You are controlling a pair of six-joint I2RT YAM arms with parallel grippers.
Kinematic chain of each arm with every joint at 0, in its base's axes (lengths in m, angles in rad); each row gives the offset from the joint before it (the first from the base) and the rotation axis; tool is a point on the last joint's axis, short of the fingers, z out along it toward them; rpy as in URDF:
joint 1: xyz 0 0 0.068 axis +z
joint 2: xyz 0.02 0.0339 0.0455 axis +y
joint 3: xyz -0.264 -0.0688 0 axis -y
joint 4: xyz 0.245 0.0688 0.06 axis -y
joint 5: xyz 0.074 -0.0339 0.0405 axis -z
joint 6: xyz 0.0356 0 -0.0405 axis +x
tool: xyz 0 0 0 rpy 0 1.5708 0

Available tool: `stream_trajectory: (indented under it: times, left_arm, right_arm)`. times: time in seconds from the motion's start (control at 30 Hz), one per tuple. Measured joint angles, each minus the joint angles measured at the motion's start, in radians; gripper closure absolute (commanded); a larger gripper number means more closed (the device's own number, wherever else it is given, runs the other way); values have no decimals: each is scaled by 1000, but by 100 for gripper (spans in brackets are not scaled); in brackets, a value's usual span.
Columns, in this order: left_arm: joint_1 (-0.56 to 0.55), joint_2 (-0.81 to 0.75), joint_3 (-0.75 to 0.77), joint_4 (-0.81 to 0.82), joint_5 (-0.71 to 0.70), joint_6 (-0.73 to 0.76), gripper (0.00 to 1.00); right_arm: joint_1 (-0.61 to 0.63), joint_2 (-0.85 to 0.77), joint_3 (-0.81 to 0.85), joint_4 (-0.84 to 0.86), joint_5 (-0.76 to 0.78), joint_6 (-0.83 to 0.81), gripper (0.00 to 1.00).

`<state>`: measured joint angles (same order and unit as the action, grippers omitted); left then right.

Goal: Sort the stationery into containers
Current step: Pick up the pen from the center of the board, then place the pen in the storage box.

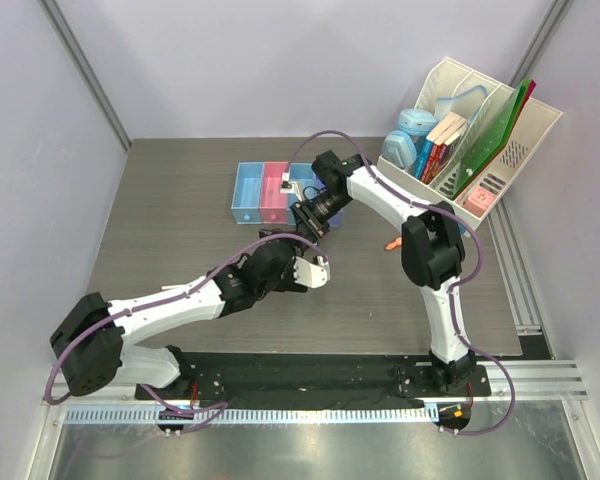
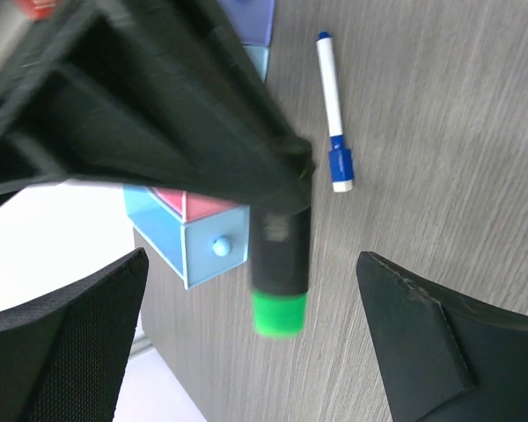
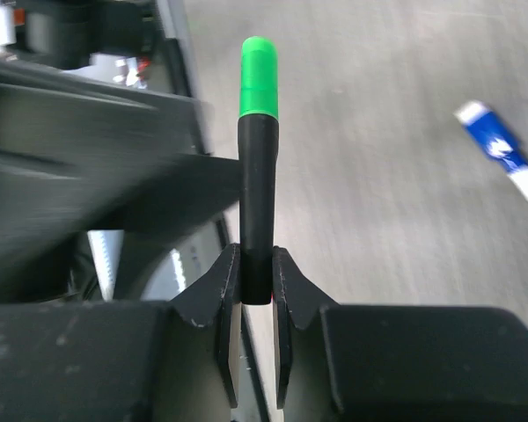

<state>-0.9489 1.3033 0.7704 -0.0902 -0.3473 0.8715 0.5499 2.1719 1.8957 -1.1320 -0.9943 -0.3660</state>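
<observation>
The purple tray lies outward and to the right in the top view, so my right gripper will next move there, above the tray, and then go down to let go of the highlighter.
My right gripper is shut on the black end of a green-capped highlighter, held above the table just in front of the row of trays. In the top view it covers the row's right end. My left gripper is open and empty, its fingers wide either side of the highlighter's green cap, which hangs between them without touching. A white marker with a blue cap lies on the table beyond; it also shows in the right wrist view. The light blue tray and pink tray sit close by.
A large white slanted file rack with books, folders and light blue round items stands at the back right. A small orange item lies beside the right arm's elbow. The black base rail runs along the near edge.
</observation>
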Motion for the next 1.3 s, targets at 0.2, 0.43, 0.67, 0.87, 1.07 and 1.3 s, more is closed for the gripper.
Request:
stream_trajectory:
  times: [0.2, 0.43, 0.67, 0.87, 1.07, 1.3]
  left_arm:
    - [16, -81, 0, -5, -32, -24, 0]
    - [124, -233, -23, 5, -31, -63, 0]
    - [202, -241, -102, 5, -35, -117, 0]
    - [288, -156, -108, 13, -61, -196, 0]
    - [409, -18, -75, -22, -68, -301, 0]
    - [478, -10, -27, -117, 2, -399, 0]
  right_arm:
    - [1, -18, -45, 111, 172, 103, 99]
    - [0, -94, -43, 235, 473, 188, 99]
    - [0, -189, -39, 329, 697, 220, 99]
    - [1, -289, -90, 452, 954, 221, 99]
    - [0, -313, -196, 591, 1244, 208, 99]
    - [-1, -224, -248, 693, 1398, 210, 99]
